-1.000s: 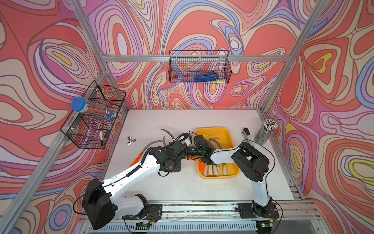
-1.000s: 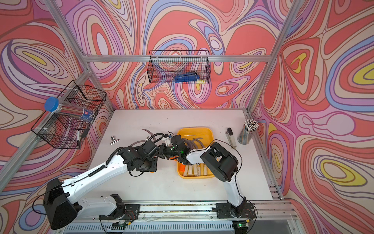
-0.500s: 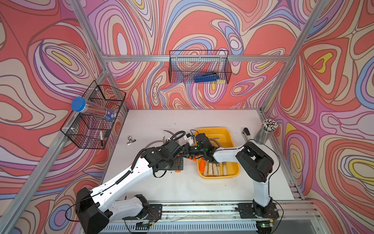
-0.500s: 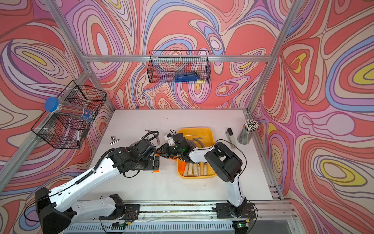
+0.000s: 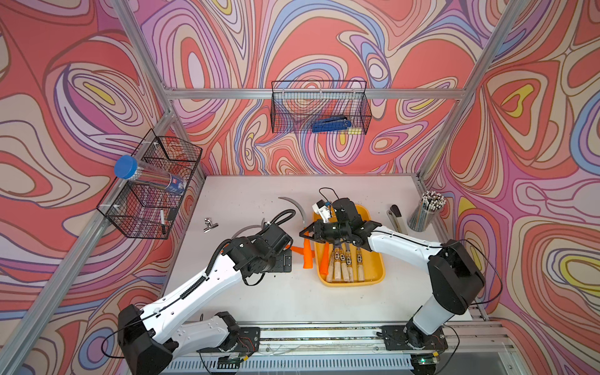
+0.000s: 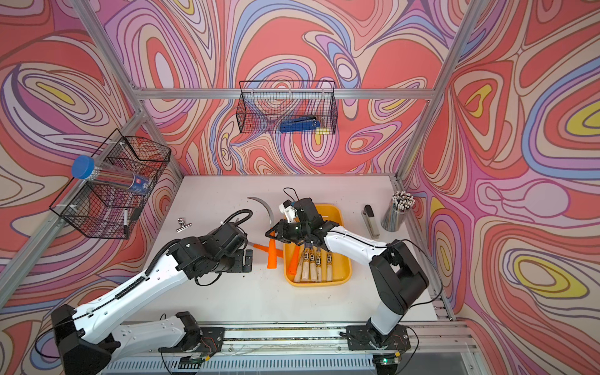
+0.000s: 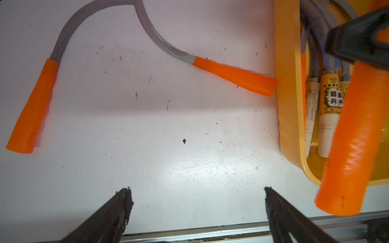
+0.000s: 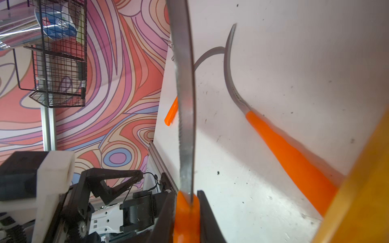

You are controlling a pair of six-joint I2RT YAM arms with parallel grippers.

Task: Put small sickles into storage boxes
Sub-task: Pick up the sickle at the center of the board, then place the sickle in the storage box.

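My right gripper holds a sickle that still hangs outside the side of the yellow box. It will move across the box's rim and down beside the orange sickle handle in the box to release.
My right gripper (image 8: 186, 192) is shut on the orange handle of a small sickle (image 7: 355, 136). It holds the sickle above the left rim of the yellow storage box (image 5: 373, 279), with the grey blade (image 8: 185, 105) pointing away. Several wood-handled sickles (image 5: 344, 263) and an orange one lie in the box. Two more orange-handled sickles lie on the table. One (image 7: 233, 77) has its handle end against the box wall (image 7: 286, 84); the other (image 7: 31, 105) lies further left. My left gripper (image 7: 196, 195) is open and empty over bare table, left of the box (image 5: 287, 261).
A stapler (image 5: 396, 219) and a cup of pencils (image 5: 427, 211) stand right of the box. A binder clip (image 5: 210, 224) lies at the left. Black wire baskets hang on the back wall (image 5: 321, 112) and the left wall (image 5: 152, 185).
My left gripper has opened, let go of the orange-handled sickle and drawn back to the left and front. The right gripper keeps hold of that sickle.
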